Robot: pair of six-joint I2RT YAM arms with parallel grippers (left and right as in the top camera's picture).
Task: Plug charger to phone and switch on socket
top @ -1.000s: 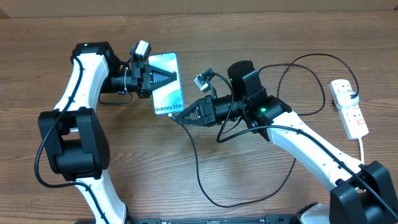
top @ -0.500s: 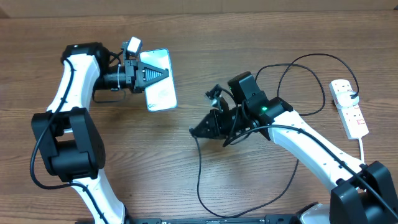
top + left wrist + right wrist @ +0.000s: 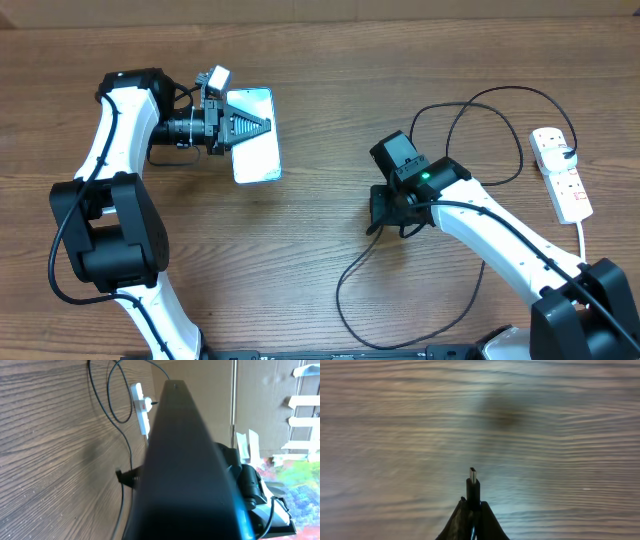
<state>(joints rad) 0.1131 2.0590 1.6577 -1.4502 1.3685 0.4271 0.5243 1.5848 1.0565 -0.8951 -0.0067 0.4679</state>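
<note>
My right gripper carries the charger down toward the table beneath it next, with a slight turn.
My left gripper is shut on the phone, holding it above the table at the back left with its pale screen facing up. In the left wrist view the phone fills the middle as a dark slab and hides the fingers. My right gripper points down at the table centre right, well apart from the phone. It is shut on the charger, whose silver metal connector tip sticks out past the fingertips over bare wood. The charger cable loops forward across the table. The white socket lies at the far right.
A white cord runs from the socket toward the front right edge. More black cable curls between the right arm and the socket. The socket and cable also show in the left wrist view. A wall stands behind the table.
The right gripper has pulled back to the right, away from the phone, and turned downward with the connector. The left gripper has drawn the phone slightly left and down.
</note>
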